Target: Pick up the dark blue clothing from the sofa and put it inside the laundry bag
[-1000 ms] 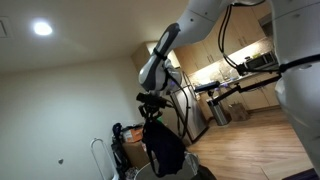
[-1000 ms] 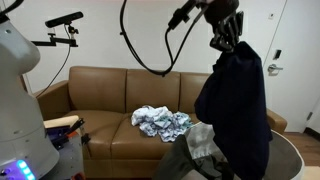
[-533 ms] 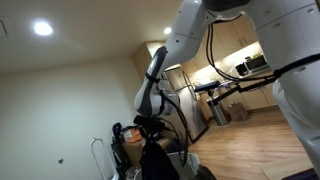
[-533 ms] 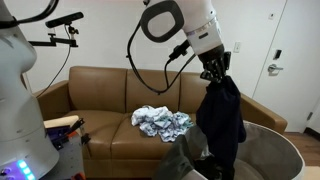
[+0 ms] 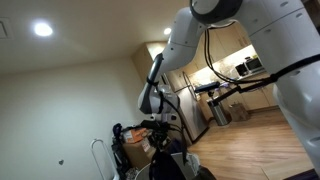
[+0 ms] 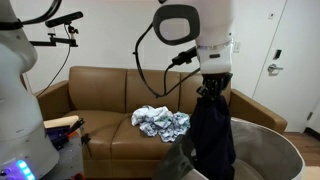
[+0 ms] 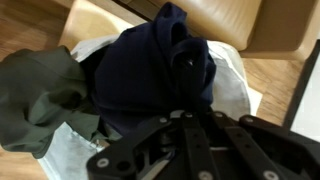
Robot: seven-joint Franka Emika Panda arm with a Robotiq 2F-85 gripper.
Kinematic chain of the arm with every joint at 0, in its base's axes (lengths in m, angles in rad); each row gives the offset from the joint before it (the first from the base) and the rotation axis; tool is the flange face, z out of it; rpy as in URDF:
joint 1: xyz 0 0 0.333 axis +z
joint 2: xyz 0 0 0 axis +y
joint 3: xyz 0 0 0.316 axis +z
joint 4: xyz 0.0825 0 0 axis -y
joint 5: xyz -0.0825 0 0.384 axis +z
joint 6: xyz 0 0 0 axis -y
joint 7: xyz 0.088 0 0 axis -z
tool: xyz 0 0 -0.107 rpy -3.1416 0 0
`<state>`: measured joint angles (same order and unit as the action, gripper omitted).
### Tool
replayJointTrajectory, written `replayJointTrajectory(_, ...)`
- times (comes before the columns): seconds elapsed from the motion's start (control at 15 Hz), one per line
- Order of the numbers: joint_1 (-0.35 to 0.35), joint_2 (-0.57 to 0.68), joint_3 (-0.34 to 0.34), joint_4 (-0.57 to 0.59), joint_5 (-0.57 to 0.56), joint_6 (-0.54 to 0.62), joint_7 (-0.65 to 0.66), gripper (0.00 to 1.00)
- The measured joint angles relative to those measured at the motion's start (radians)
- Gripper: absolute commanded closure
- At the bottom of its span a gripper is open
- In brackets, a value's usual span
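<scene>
The dark blue clothing still hangs partly above the laundry bag's rim, so the gripper next needs to move down and across toward the laundry bag's open middle and let it go.
The dark blue clothing hangs limp from my gripper, and its lower part is inside the laundry bag. In an exterior view the gripper is low over the bag with the clothing under it. In the wrist view the clothing lies bunched in the white-lined bag, directly ahead of my gripper. The fingers are close together on the fabric. The bag's bottom is hidden.
A brown sofa stands behind the bag with a pale patterned garment on its seat. An olive green garment lies over the bag's edge, also seen in an exterior view. A white robot base stands to one side.
My gripper has come down steadily with the dark blue clothing, which has sunk from hanging above the bag to lying partly inside it.
</scene>
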<state>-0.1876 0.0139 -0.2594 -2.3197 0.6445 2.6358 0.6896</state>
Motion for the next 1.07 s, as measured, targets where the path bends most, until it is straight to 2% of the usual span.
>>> replayJointTrajectory(0.13, -0.026, 0.104, -0.013, 0.064, 0.0, -0.055, 0.0, 0.98)
replayJointTrajectory(0.33, -0.045, 0.269, -0.019, 0.17, -0.012, -0.059, 0.011, 0.98)
replayJointTrajectory(0.53, -0.044, 0.412, -0.037, 0.276, -0.107, -0.052, 0.094, 0.98)
replayJointTrajectory(0.6, -0.044, 0.455, -0.04, 0.314, -0.133, -0.052, 0.119, 0.66)
replayJointTrajectory(0.67, -0.044, 0.493, -0.041, 0.349, -0.149, -0.053, 0.137, 0.64)
replayJointTrajectory(0.8, -0.045, 0.546, -0.035, 0.411, -0.152, -0.074, 0.141, 0.53)
replayJointTrajectory(1.07, -0.049, 0.54, -0.033, 0.468, -0.156, -0.12, 0.141, 0.28)
